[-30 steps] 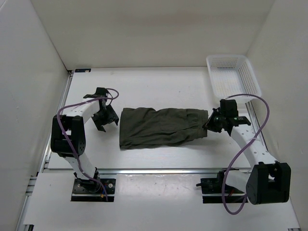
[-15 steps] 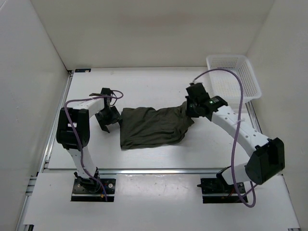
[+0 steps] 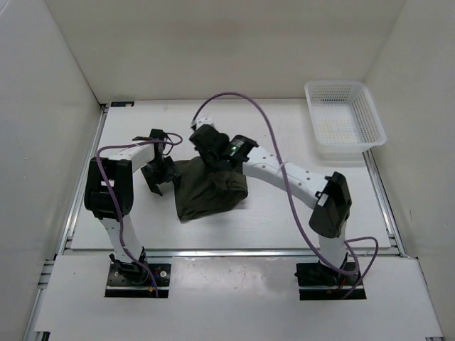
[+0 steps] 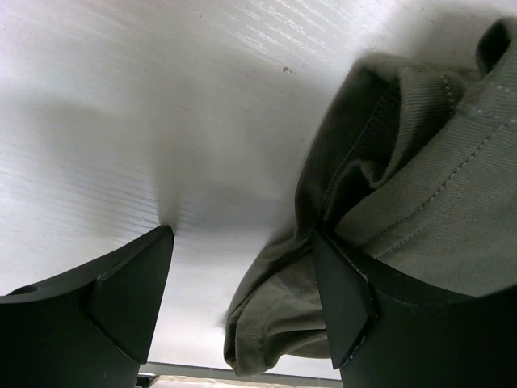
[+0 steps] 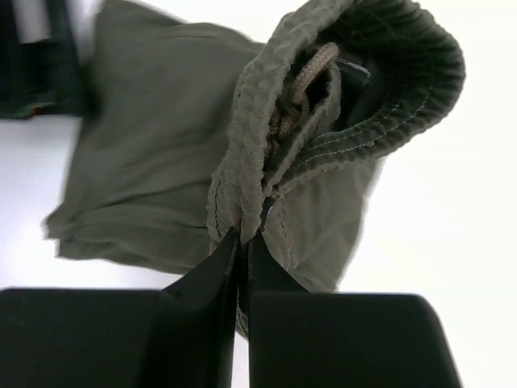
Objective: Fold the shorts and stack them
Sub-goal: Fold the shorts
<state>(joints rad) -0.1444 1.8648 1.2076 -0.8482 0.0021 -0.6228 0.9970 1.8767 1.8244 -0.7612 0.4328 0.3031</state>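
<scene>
The shorts' flat panel is below my right gripper, to its left in the top view, so my right gripper will next lower the raised waistband toward the panel and let go of it.
The dark olive-green shorts (image 3: 212,193) lie folded over on the white table, left of centre. My right gripper (image 3: 207,153) is shut on their gathered elastic waistband (image 5: 250,174), with the light drawstring (image 5: 305,77) showing in the fold, and holds it above the left part of the shorts. My left gripper (image 3: 162,174) is open at the shorts' left edge. In the left wrist view its right finger (image 4: 343,295) touches the hem (image 4: 275,323), and some fabric lies between the fingers.
A white mesh basket (image 3: 344,118) stands at the back right corner. White walls enclose the table on three sides. The right arm (image 3: 284,174) stretches diagonally across the table's middle.
My right gripper has carried the waistband from the right end leftward over the shorts, folding them to about half length. My left gripper has stayed at the left edge.
</scene>
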